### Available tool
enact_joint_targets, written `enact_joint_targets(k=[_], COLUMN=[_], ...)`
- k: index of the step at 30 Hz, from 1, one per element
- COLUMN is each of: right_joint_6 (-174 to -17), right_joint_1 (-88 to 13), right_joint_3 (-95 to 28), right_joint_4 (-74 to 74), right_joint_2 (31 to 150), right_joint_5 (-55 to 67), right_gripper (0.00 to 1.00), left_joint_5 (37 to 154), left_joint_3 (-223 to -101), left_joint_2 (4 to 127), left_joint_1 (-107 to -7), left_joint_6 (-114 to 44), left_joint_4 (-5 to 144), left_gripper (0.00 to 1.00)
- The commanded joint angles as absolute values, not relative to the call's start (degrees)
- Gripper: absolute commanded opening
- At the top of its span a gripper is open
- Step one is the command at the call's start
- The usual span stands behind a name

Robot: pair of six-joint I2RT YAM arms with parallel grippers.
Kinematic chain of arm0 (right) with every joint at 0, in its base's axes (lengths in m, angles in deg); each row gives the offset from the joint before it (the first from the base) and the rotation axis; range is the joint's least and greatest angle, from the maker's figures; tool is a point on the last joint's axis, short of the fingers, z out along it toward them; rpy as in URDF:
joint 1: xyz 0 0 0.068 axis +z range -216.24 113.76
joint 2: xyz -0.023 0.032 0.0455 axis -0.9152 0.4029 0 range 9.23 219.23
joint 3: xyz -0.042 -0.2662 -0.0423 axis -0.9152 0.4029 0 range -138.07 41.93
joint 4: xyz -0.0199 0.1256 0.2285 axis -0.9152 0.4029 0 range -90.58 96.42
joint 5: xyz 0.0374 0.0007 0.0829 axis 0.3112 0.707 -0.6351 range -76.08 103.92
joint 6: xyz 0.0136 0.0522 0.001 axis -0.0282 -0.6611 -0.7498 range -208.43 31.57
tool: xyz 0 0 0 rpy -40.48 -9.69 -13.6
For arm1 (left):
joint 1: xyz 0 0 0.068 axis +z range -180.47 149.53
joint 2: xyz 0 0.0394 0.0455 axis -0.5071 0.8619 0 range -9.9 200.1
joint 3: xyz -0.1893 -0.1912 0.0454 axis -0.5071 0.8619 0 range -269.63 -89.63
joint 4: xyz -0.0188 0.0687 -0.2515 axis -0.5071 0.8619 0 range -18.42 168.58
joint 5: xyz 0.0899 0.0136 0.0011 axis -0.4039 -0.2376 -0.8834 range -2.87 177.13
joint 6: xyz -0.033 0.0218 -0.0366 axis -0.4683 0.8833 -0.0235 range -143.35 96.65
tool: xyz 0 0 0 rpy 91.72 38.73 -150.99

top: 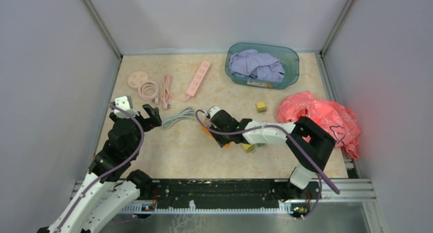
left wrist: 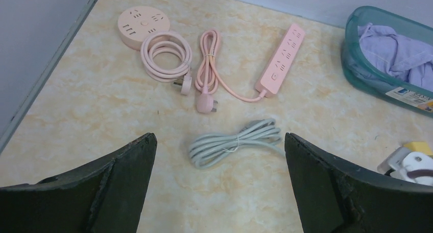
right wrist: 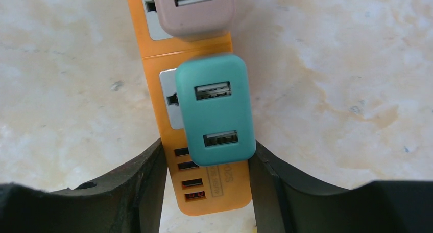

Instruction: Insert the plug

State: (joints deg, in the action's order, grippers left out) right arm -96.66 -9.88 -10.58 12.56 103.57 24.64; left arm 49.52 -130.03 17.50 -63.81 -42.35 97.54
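The robot's right gripper needs to move the power strip outward and to the right in the top view next, onto the bare tabletop short of the teal bin.
An orange power strip [right wrist: 214, 192] is held in my right gripper [right wrist: 208, 142], being carried over the table. A teal two-port plug [right wrist: 217, 110] sits in the strip's socket, with a pink plug [right wrist: 194, 8] in the socket beyond it. The right gripper's fingers press the strip's end from both sides, and the right finger [right wrist: 265, 177] also touches the teal plug's lower corner. In the top view this gripper [top: 212, 121] hides most of the strip [top: 206, 131]. My left gripper [left wrist: 219, 141] hangs wide open over bare table, holding nothing, just short of a grey coiled cable [left wrist: 235, 141].
A pink power strip [top: 198, 78] with its coiled lead, and a round pink socket [top: 137, 79] with a coiled cord, lie at the back left. A teal bin [top: 292, 64] of cloth stands at the back. A red bag [top: 319, 118] is on the right, a yellow cube [top: 261, 107] beside it.
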Motion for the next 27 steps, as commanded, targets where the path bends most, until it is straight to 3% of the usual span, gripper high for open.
enact_joint_targets(k=[1,12,22,27], right_joint_6=[-100.3,-100.5,-99.1,-98.1], right_joint_1=[-14.7,-27.3,-31.4,-31.3], right_joint_3=[-10.7,-9.4,-14.4,-12.5], right_joint_4=[12.9,11.1,4.5,0.4], right_joint_2=[100.5,98.0,105.4,103.4], right_joint_5=[31.3,34.0,32.3,28.7], right_gripper=[0.40,0.36,0.36,0.50], left_joint_5=[49.1,55.5,60.7,62.1], left_joint_3=[-129.8,-129.8,-130.3,-130.6], left_joint_2=[17.6,20.6,26.0,29.2], left_joint_1=[-63.1,-57.9,-53.4,-51.1], left_joint_6=[-39.7,-39.2,-39.0,-38.9], left_joint_4=[95.5,94.2,93.9,93.6], left_gripper=[1.00,1.00,1.00,1.00])
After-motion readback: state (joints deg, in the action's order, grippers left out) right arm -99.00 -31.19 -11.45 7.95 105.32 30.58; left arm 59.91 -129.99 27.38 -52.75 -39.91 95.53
